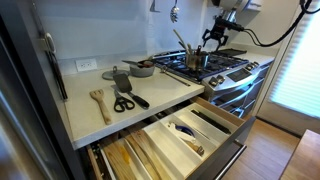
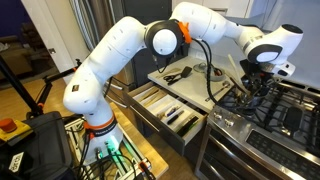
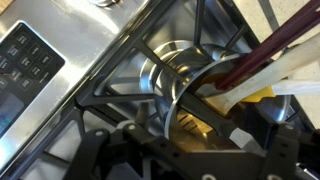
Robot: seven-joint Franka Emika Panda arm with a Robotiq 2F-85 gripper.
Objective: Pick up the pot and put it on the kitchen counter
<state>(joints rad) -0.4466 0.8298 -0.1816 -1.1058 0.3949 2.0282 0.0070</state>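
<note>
The pot's near rim (image 1: pixel 204 56) (image 3: pixel 174 108) is below my gripper, between its open fingers. Next, my gripper moves down astride that rim and closes.
The small shiny steel pot (image 1: pixel 197 61) stands on the gas stove's grate and holds several long utensils. In the wrist view the pot (image 3: pixel 165 80) fills the middle, with a red-brown and a white utensil leaning out of it. My gripper (image 1: pixel 215 42) is just above the pot's rim. In the wrist view the gripper (image 3: pixel 185 135) is open, with its fingers still above the pot and on either side of its near rim. The gripper (image 2: pixel 258 78) also shows over the stove. The cream kitchen counter (image 1: pixel 85 105) lies beside the stove.
On the counter are a shallow grey pan (image 1: pixel 141 68), a black spatula (image 1: pixel 125 85), scissors (image 1: pixel 124 102) and a wooden spatula (image 1: pixel 99 100). One drawer stands pulled open below the counter. The stove (image 1: pixel 228 68) has raised black grates.
</note>
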